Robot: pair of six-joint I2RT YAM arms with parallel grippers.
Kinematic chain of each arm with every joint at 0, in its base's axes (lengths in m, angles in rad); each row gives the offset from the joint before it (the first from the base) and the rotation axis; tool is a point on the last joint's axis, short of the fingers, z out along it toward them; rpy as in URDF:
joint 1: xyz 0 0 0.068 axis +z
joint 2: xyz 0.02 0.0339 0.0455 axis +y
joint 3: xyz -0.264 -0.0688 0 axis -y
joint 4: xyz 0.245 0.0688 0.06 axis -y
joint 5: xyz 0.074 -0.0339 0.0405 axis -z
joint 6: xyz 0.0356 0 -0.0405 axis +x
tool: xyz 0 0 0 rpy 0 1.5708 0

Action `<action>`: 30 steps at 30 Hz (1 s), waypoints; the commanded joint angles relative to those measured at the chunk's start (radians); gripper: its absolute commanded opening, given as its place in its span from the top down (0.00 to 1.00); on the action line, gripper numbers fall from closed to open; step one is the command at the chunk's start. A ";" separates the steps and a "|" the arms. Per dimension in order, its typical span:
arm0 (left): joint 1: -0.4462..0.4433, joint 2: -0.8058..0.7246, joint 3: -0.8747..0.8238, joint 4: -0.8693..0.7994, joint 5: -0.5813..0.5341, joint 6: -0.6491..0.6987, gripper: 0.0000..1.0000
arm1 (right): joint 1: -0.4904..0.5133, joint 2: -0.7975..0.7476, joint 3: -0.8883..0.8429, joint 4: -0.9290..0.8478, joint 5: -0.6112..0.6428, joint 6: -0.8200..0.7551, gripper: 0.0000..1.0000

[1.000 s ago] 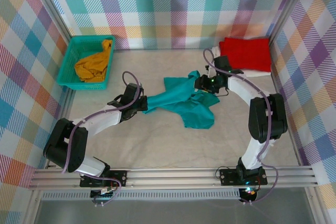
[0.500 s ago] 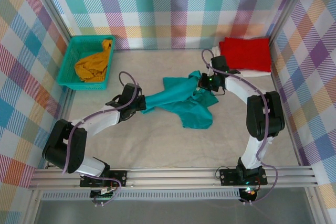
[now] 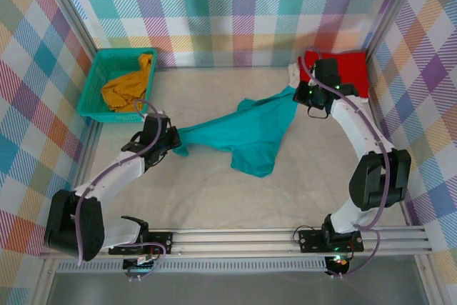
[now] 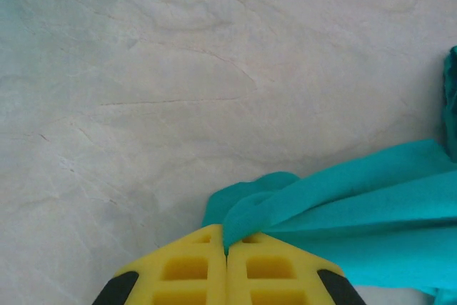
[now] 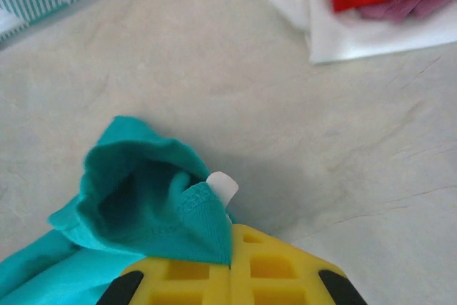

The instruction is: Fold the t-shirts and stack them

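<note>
I need to lift my right gripper with the t-shirt's teal collar next, then lower it and let go of the collar, because bare table lies below the collar and back toward my base.
The teal t-shirt hangs stretched across the middle of the table between my two grippers. My left gripper is shut on its left end, and the left wrist view has the teal cloth pinched between the yellow pads of that gripper. My right gripper is shut on the shirt's far right edge. Seen from the right wrist, a teal collar with a white tag is clamped in that gripper. A folded red t-shirt lies on a white one at the back right.
A teal mesh basket at the back left holds a crumpled mustard-yellow t-shirt. Plaid walls close in the table on three sides. The right arm's elbow stands near the right wall. Bare table lies in front of the teal shirt.
The right gripper shut on the teal shirt's edge and drew it back and right toward the red stack. The left gripper pulled left. The shirt went from bunched to stretched.
</note>
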 commanded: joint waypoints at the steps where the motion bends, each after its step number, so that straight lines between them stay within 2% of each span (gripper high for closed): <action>1: 0.022 -0.082 0.125 -0.115 0.070 0.080 1.00 | -0.003 -0.028 0.107 -0.067 -0.013 -0.035 1.00; 8: 0.022 -0.204 0.398 -0.296 0.080 0.166 1.00 | 0.021 -0.112 0.232 -0.138 -0.020 -0.054 1.00; 11: 0.022 -0.178 0.485 -0.325 0.098 0.210 1.00 | 0.028 -0.129 0.264 -0.135 -0.029 -0.060 1.00; 16: 0.022 -0.070 0.709 -0.415 0.031 0.273 1.00 | 0.028 -0.106 0.407 -0.188 -0.001 -0.061 1.00; 22: 0.021 -0.140 0.753 -0.442 0.032 0.310 1.00 | 0.029 -0.261 0.311 -0.194 0.010 -0.023 1.00; 26: 0.019 -0.251 0.737 -0.538 0.102 0.365 1.00 | 0.028 -0.449 0.142 -0.194 -0.006 0.001 1.00; 30: 0.019 -0.356 0.776 -0.637 0.201 0.384 1.00 | 0.028 -0.591 0.072 -0.268 -0.076 0.037 1.00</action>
